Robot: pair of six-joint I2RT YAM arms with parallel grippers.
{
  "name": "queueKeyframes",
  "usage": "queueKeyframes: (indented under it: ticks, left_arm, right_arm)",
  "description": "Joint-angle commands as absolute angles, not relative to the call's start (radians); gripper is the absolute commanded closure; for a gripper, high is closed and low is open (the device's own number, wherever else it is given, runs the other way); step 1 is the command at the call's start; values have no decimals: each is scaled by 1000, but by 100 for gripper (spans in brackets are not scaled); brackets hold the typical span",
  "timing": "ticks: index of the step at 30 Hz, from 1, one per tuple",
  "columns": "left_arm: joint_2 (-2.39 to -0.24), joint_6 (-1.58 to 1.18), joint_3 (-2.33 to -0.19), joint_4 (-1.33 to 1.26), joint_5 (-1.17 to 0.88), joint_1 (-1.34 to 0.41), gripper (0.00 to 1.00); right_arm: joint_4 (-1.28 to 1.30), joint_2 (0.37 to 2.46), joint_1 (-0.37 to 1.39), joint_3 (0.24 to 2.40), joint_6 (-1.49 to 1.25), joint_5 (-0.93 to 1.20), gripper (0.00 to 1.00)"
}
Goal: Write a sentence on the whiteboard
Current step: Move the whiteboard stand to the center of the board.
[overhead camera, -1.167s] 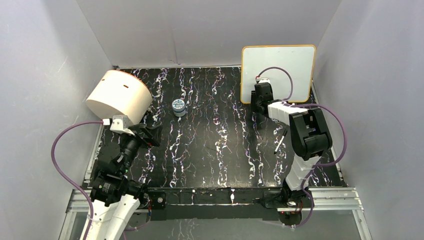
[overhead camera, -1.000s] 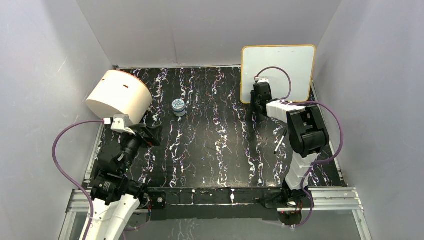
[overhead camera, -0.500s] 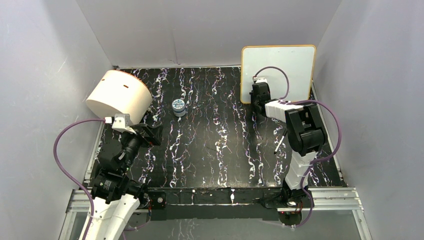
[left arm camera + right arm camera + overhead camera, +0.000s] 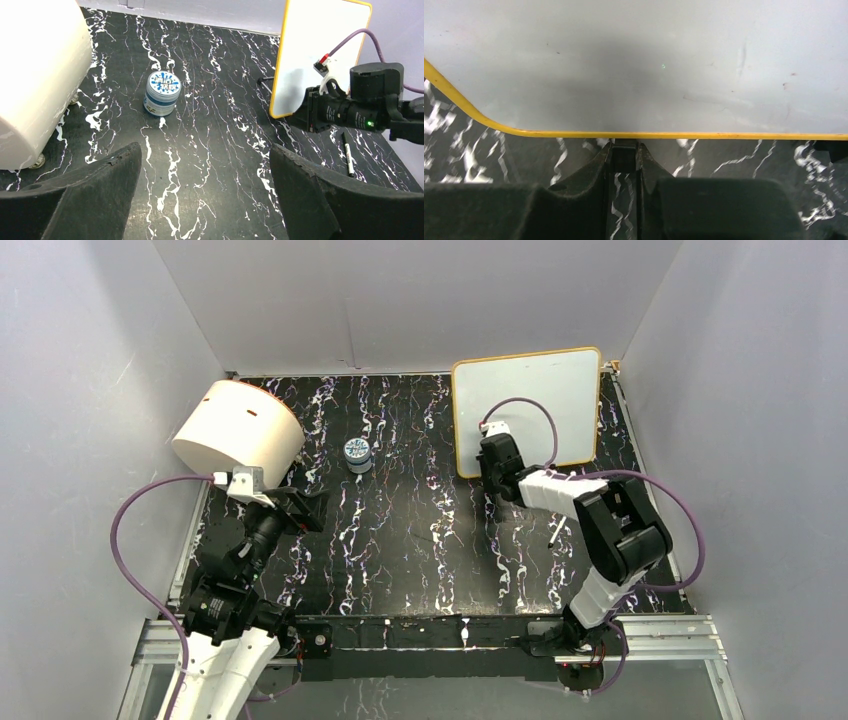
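Observation:
The robot will next drag its right gripper back and to the left in the top view to release the black clip foot (image 4: pixel 625 156), as the open middle of the mat lies that way.
The whiteboard (image 4: pixel 530 405) stands upright at the back right, white with an orange-yellow rim, its face blank. No sentence shows on it in any view. My right gripper (image 4: pixel 489 466) is at the board's lower left edge, shut on a black clip foot (image 4: pixel 625 156) under the rim. The right wrist view shows the board's face (image 4: pixel 634 65) filling the top, with the gripper (image 4: pixel 625 150) pinching the foot. The left wrist view shows the board (image 4: pixel 320 45) and the right gripper (image 4: pixel 307 109). My left gripper (image 4: pixel 305 508) is open and empty over the mat (image 4: pixel 205 149).
A black marker pen (image 4: pixel 560 528) lies on the mat on the near side of the right forearm, also in the left wrist view (image 4: pixel 347 152). A small blue-and-white jar (image 4: pixel 357 454) stands mid-back. A big cream cylinder (image 4: pixel 240 432) lies at back left. Grey walls enclose the black marbled mat.
My right gripper has pulled the whiteboard to the left and a little nearer, away from the right wall. The left arm has barely moved.

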State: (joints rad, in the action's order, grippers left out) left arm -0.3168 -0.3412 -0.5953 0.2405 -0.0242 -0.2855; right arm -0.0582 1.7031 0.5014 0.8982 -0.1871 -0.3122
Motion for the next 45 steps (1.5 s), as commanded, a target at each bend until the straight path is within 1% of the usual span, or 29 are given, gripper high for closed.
queueKeyframes:
  ticks: [1, 12, 15, 23, 29, 37, 40, 43, 45]
  left_arm:
    - [-332, -334, -600, 239, -32, -287, 5]
    - [-363, -336, -606, 259, -29, -287, 5]
    - [-369, -337, -606, 262, -24, -287, 5]
    - [-376, -339, -608, 271, -14, -287, 5]
    - [-379, -342, -608, 272, -14, -287, 5]
    - [-380, -345, -610, 272, -14, -288, 5]
    - [-383, -346, -611, 271, -17, -287, 5]
    - [-387, -348, -608, 266, -18, -288, 5]
    - [-393, -348, -606, 264, -17, -287, 5]
  right_arm:
    - [-44, 1625, 582, 850, -244, -293, 100]
    - [-41, 1573, 855, 767, -368, -366, 100]
    - [-38, 1590, 943, 777, -397, -396, 100]
    - [-13, 1679, 1111, 860, -459, -475, 100]
    - [-2, 1739, 1178, 929, -479, -505, 100]
    - [61, 1729, 1204, 951, -535, -552, 99]
    - [64, 1718, 1207, 946, -547, -556, 88]
    - [66, 1704, 1210, 948, -546, -549, 80]
    - [85, 1693, 1211, 959, -542, -550, 71]
